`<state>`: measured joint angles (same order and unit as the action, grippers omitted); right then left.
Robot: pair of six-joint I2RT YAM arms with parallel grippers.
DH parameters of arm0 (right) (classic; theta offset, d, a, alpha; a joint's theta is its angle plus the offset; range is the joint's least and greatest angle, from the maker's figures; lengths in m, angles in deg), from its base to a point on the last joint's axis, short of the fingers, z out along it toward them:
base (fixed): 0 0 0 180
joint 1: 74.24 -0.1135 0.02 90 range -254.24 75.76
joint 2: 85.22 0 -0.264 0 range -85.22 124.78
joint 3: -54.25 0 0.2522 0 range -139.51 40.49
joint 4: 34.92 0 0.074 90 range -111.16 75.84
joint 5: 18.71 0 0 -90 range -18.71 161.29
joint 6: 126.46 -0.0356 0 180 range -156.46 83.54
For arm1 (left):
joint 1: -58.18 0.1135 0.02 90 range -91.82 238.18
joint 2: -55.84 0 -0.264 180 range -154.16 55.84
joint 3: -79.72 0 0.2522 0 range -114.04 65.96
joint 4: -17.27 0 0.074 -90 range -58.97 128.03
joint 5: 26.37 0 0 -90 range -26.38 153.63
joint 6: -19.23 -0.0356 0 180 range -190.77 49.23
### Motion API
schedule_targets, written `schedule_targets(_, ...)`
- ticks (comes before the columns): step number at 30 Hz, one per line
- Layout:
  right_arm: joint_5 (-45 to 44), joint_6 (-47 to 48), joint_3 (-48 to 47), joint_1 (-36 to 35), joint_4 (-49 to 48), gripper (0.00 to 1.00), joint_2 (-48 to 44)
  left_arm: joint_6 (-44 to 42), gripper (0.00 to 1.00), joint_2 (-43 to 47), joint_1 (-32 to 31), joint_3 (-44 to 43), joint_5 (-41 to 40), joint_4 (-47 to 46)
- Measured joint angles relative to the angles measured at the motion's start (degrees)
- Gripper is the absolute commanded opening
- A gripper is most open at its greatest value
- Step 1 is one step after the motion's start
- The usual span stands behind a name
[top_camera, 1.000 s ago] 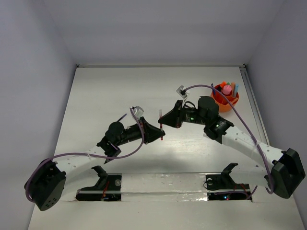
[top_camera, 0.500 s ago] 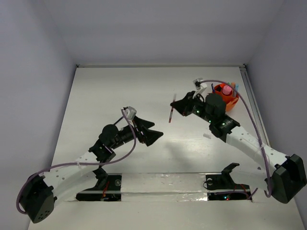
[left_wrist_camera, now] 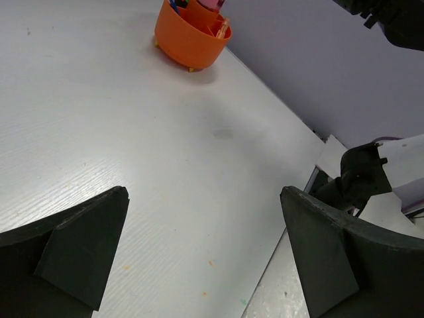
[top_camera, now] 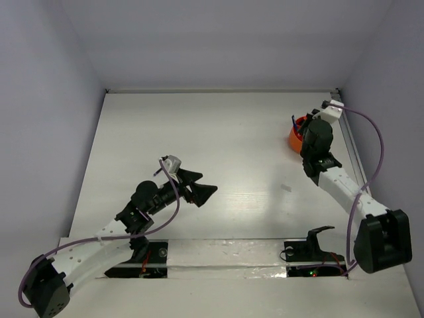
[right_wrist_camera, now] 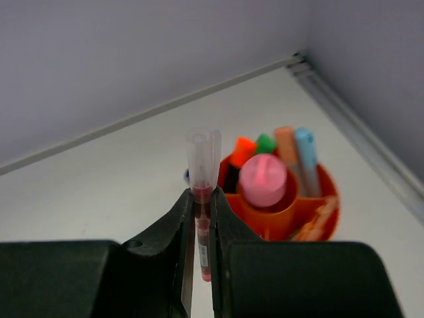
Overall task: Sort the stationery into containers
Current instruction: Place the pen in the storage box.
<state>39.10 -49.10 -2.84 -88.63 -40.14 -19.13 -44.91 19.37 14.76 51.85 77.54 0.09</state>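
Observation:
I will next swing my left gripper left in the top view, turn and descend to grip a dark pen below.
My right gripper point(right_wrist_camera: 203, 199) is shut on a thin red pen point(right_wrist_camera: 203, 156) with a clear cap, held upright just in front of the orange container point(right_wrist_camera: 329, 199). In the container stand orange- and green-capped markers point(right_wrist_camera: 244, 149), an orange pen point(right_wrist_camera: 286, 142), a light blue pen point(right_wrist_camera: 306, 156) and a pink round piece point(right_wrist_camera: 263, 180). From above, the right gripper point(top_camera: 303, 130) hangs over the container point(top_camera: 295, 142) at the far right. My left gripper point(top_camera: 204, 183) is open over mid-table; nothing lies between its fingers point(left_wrist_camera: 86, 245).
A metal rail point(top_camera: 348, 139) runs along the table's right edge, close behind the container. Grey walls close off the back and both sides. A taped strip point(top_camera: 225, 255) with the arm mounts crosses the near edge; one mount point(left_wrist_camera: 361, 179) shows in the left wrist view.
The left gripper opened, let go of the red pen and drew back toward the near left. The right gripper carried the pen from mid-table to the orange container.

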Motion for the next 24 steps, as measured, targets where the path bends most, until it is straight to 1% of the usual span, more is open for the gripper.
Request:
schedule_targets(4, -4.04, 8.20, -0.07, 1.84, -7.85, 0.00, 6.93, -0.13, 0.99, 0.90, 0.02, 0.50, -0.02, 0.42)
schedule_targets(7, -3.96, 14.36, -0.48, 1.86, -12.52, 0.00, 11.85, -0.13, 0.99, 1.42, 0.00, 0.50, 0.15, 0.35)
schedule_targets(11, -2.93, 20.35, -0.85, 1.86, -16.31, 0.00, 16.31, -0.11, 0.99, 1.51, 0.02, 0.50, 0.63, 0.33)
schedule_targets(17, 0.55, 24.70, -0.85, 1.86, -19.21, 0.00, 19.96, -0.11, 0.99, 1.33, 0.00, 0.52, 1.18, -0.13)
schedule_targets(22, 3.21, 25.44, -0.85, 1.86, -19.15, 0.00, 23.34, -0.11, 0.99, 1.33, 0.00, 0.52, 1.49, -0.15)
schedule_targets(24, 3.78, 25.35, -0.85, 1.86, -18.75, 0.05, 24.26, -0.11, 0.99, 1.33, 0.02, 0.55, 1.51, -0.15)
